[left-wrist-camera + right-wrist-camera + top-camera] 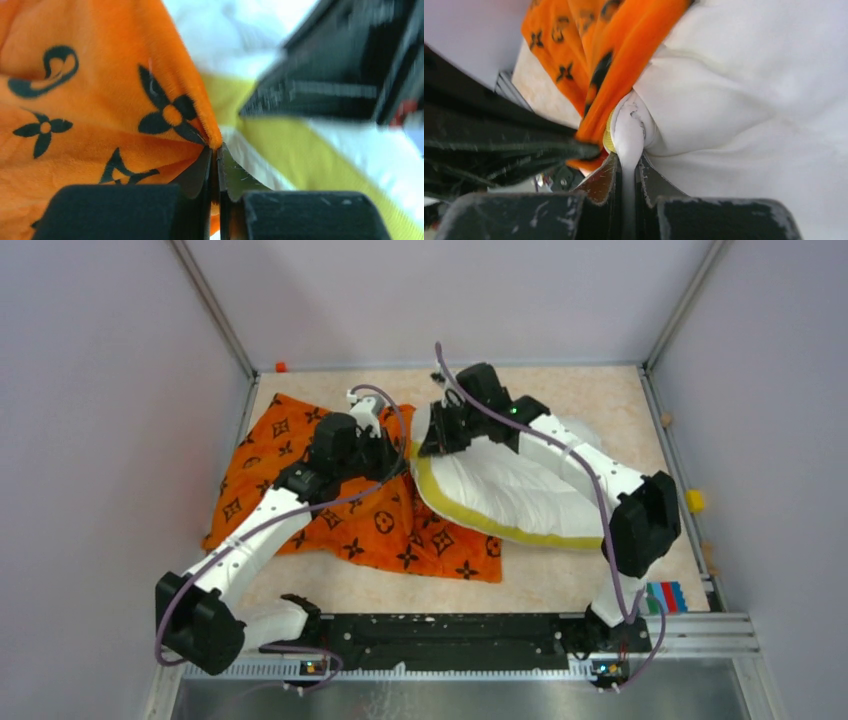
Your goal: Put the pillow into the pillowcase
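I will lower the pinched fold of the pillow in my right gripper next, beside the orange hem, and open my right gripper there.
The orange pillowcase with black motifs lies spread on the left half of the table. The white pillow with yellow trim rests to its right, its left end touching the pillowcase's edge. My left gripper is shut on the pillowcase's orange hem, right beside the pillow's yellow trim. My right gripper is shut on a pinched fold of the pillow at its left end, with the pillowcase hanging just beside it. The two grippers are close together.
Grey walls and metal frame rails enclose the table. A small yellow block sits on the right rail, an orange one at the far left corner. Coloured blocks lie by the right arm's base.
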Motion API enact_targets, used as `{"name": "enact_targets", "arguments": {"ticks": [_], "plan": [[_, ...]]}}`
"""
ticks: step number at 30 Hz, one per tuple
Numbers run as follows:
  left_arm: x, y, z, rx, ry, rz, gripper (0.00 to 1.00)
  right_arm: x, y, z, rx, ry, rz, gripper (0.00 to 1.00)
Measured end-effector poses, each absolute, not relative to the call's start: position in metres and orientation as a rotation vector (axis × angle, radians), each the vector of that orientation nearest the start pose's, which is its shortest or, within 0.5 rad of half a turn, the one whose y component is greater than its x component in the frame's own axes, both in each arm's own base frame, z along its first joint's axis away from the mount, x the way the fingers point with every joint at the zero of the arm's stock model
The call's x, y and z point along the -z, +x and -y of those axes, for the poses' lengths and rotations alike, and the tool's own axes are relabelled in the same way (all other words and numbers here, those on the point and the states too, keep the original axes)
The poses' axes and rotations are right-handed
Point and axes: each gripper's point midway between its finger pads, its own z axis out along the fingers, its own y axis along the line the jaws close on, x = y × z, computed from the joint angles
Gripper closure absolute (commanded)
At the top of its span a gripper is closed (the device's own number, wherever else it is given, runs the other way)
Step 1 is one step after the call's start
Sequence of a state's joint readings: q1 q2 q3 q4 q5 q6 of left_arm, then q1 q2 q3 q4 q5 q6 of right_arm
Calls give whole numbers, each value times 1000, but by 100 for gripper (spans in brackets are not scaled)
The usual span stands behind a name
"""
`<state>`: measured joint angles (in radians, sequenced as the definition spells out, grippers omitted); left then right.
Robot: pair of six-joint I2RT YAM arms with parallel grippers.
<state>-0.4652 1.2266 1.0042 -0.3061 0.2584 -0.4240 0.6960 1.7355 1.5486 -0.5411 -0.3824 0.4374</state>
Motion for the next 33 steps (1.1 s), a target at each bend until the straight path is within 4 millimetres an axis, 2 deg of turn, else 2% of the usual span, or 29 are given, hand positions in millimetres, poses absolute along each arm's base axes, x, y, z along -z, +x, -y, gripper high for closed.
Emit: {"name": "enact_targets", "arguments": {"ticks": [2,3,4,6,8,12,14,15,17,19,20,22,24,29,31,33], "plan": [[-224,296,221,821,223,-2139,92,-231,323,-359,-981,-506,-2341,100],[-231,293,221,836,232,-2120,92,-236,330,-359,-976,-497,-2326,100],[-239,289,222,857,244,-2097,92,-240,337,-359,-969,-489,-2311,100],[-247,282,224,892,263,-2078,92,-230,346,-361,-944,-473,-2319,100],[-247,275,228,931,271,-2094,92,-207,353,-364,-917,-445,-2346,100],[-239,256,233,1016,264,-2180,91,-130,354,-355,-829,-288,-2448,100],[-237,248,235,1058,252,-2210,91,-97,352,-348,-778,-213,-2491,100],[-237,245,236,1076,243,-2223,91,-84,350,-345,-747,-179,-2505,90],[-236,241,238,1101,227,-2244,91,-76,352,-342,-713,-129,-2502,67],[-235,240,238,1107,209,-2257,91,-85,355,-346,-729,-105,-2468,50],[-235,240,237,1108,199,-2262,91,-91,355,-348,-743,-98,-2453,46],[-234,240,237,1104,186,-2272,91,-110,355,-349,-772,-93,-2416,42],[-231,241,237,1102,179,-2285,91,-140,355,-348,-799,-91,-2356,40],[-222,245,240,1102,156,-2324,91,-209,342,-329,-804,-104,-2240,33],[-221,247,242,1103,149,-2334,91,-223,333,-320,-779,-126,-2221,32],[-220,249,243,1102,148,-2337,91,-228,316,-315,-742,-176,-2217,29]]}}
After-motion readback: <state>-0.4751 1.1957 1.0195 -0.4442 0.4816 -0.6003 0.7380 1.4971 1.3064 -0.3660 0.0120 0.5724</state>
